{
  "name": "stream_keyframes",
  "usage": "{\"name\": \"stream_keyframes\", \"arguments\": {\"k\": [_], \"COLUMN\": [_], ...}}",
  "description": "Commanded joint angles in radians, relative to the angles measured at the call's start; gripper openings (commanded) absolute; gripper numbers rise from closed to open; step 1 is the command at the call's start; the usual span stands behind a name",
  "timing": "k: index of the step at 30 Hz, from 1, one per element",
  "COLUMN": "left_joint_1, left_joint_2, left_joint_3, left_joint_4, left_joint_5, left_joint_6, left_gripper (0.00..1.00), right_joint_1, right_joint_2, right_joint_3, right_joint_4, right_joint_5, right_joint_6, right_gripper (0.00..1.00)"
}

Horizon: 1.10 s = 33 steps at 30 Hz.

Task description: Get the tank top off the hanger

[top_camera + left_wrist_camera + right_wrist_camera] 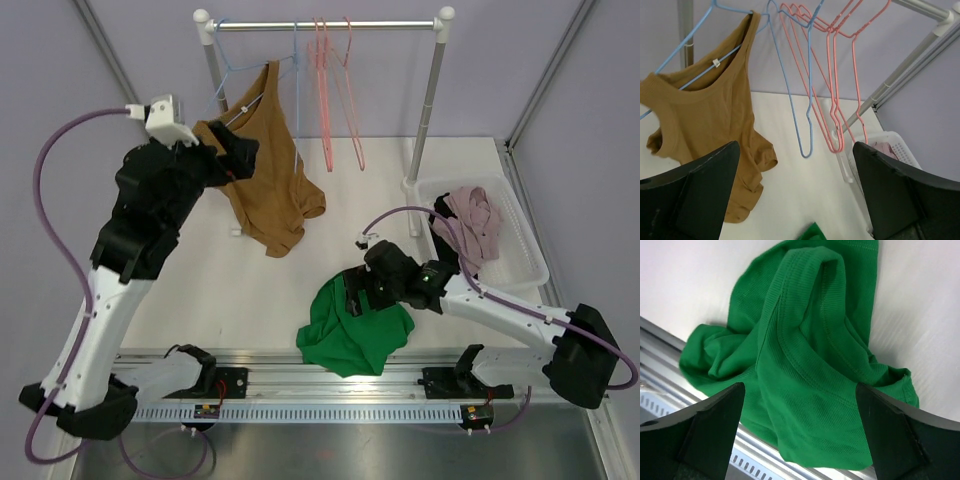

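Observation:
The robot will move its right gripper down onto the folds of the crumpled green top and close there, because the cloth is still below the gripper's open fingers.
A brown tank top (268,180) hangs by both straps on a blue hanger (232,98) at the left of the rail; it also shows in the left wrist view (705,125), with the hanger (700,75) through its neck. My left gripper (235,152) is raised beside the top's left edge, open and empty (796,200). My right gripper (362,290) is low over a crumpled green top (352,325), open and empty (800,435), with the green cloth (805,370) lying below the fingers.
Several empty hangers, one blue (296,100) and pink ones (335,95), hang on the rail (325,25). A white basket (520,240) at the right holds a pink garment (475,220). The rack's posts stand at the back. A metal rail runs along the near edge.

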Motion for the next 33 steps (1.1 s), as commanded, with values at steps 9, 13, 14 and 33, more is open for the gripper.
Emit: {"name": "stream_keyframes", "arguments": {"k": [9, 13, 14, 33], "left_joint_1": [-0.001, -0.001, -0.001, 0.030], "left_joint_2": [-0.303, -0.366, -0.376, -0.519], "left_joint_3": [-0.276, -0.328, -0.340, -0.612], "left_joint_4": [-0.181, -0.233, -0.245, -0.136], "left_joint_5": [-0.033, -0.016, -0.015, -0.165], "left_joint_6": [0.053, 0.097, 0.108, 0.183], "left_gripper": [0.99, 0.99, 0.99, 0.99], "right_joint_1": [0.188, 0.227, 0.231, 0.164], "right_joint_2": [0.289, 0.413, 0.435, 0.109], "right_joint_3": [0.060, 0.056, 0.055, 0.259], "right_joint_4": [0.009, 0.026, 0.033, -0.218], "right_joint_5": [0.230, 0.267, 0.277, 0.597], "right_joint_6": [0.074, 0.105, 0.108, 0.036], "right_gripper": [1.00, 1.00, 1.00, 0.00]}}
